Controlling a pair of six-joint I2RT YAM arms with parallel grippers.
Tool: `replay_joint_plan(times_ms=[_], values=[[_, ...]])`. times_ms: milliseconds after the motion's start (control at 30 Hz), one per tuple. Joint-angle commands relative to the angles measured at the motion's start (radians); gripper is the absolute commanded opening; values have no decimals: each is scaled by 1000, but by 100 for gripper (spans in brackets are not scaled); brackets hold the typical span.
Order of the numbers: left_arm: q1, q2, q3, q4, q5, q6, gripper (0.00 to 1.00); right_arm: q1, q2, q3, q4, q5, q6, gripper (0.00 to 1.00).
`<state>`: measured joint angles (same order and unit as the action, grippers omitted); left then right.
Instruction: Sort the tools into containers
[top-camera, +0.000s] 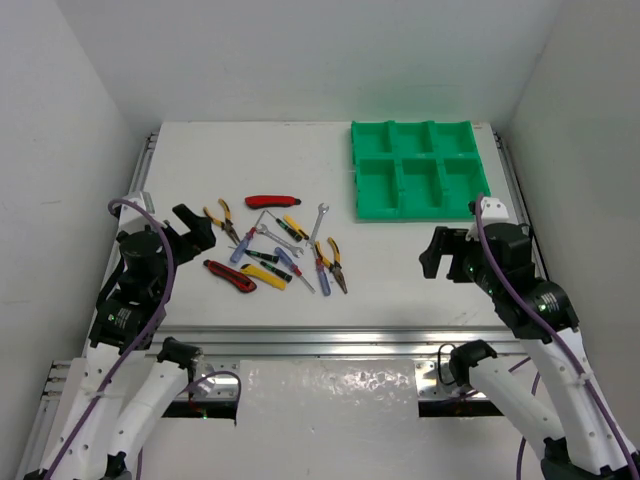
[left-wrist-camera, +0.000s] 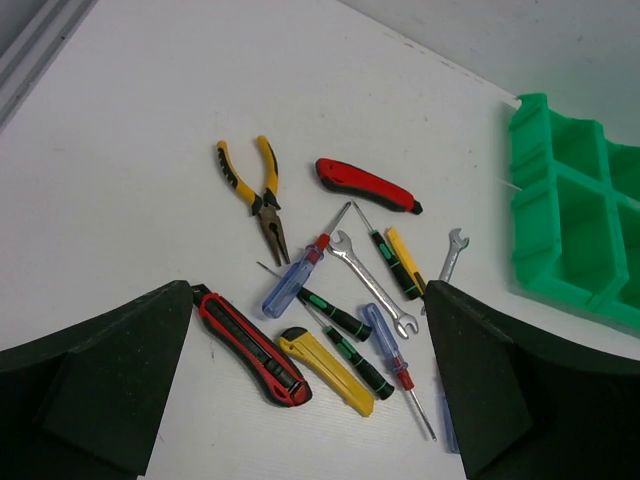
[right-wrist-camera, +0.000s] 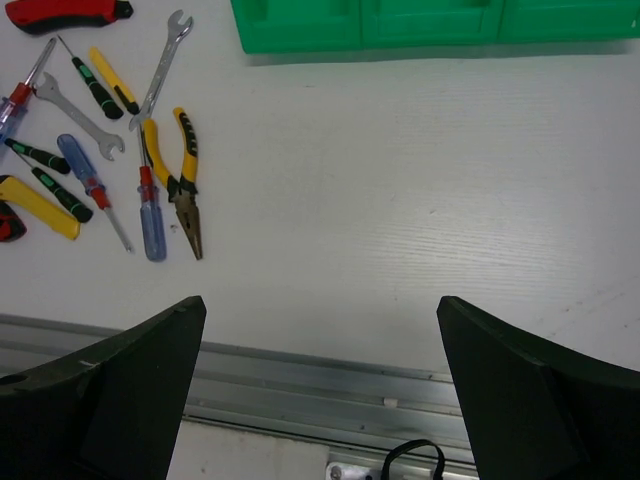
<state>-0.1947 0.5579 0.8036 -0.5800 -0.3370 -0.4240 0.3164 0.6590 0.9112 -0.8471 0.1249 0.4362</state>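
The robot's right gripper will next reach across and down, to its left in the top view, and close on the blue handle by the nearer pliers.
Several tools lie in a loose pile left of centre on the white table: yellow-handled pliers, a second pair, a red utility knife, a red-black knife, a yellow knife, thin screwdrivers and silver wrenches. The green six-compartment tray sits at the far right with its compartments bare. My left gripper is open and empty, just left of the pile; the knives lie between its fingers in its wrist view. My right gripper is open and empty, near the tray's front edge.
The tray's near wall shows at the top of the right wrist view, with pliers and a wrench at its left. A metal rail runs along the table's near edge. White walls close in both sides and the back.
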Motion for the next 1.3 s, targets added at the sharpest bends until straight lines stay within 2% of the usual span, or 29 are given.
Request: replay_joint_plan(times_ms=[0, 133, 267, 300, 367, 400, 567, 633, 667, 833, 1000, 1033, 1100, 1200, 1267], values=[[6, -1, 8, 45, 16, 11, 100, 0, -1, -6, 72, -46, -8, 99], [5, 5, 9, 54, 52, 21, 100, -2, -38, -84, 232, -220, 21, 99], [8, 11, 6, 55, 58, 25, 100, -2, 127, -66, 307, -379, 78, 99], [8, 11, 6, 57, 55, 25, 100, 12, 222, -63, 325, -390, 103, 99], [14, 16, 6, 55, 55, 25, 100, 65, 359, -32, 370, -319, 131, 99], [15, 20, 6, 55, 53, 25, 100, 160, 407, -9, 373, -273, 133, 99], [20, 36, 6, 57, 64, 27, 100, 418, 701, 173, 361, -53, 168, 99], [21, 43, 5, 58, 72, 28, 100, 467, 854, 231, 347, 18, 174, 94], [20, 46, 6, 58, 72, 28, 100, 508, 902, 286, 339, 41, 176, 87], [21, 53, 5, 58, 76, 28, 100, 559, 1192, 454, 272, 125, 208, 71], [23, 51, 3, 62, 88, 31, 100, 561, 1288, 471, 284, 124, 216, 57], [23, 51, 3, 65, 93, 31, 100, 559, 1307, 468, 290, 113, 214, 48], [23, 53, 3, 65, 93, 33, 100, 561, 1326, 463, 292, 108, 220, 44], [23, 48, 5, 65, 96, 33, 100, 561, 1349, 437, 302, 94, 231, 44], [23, 43, 2, 65, 96, 33, 100, 561, 1352, 402, 327, 79, 242, 36]])
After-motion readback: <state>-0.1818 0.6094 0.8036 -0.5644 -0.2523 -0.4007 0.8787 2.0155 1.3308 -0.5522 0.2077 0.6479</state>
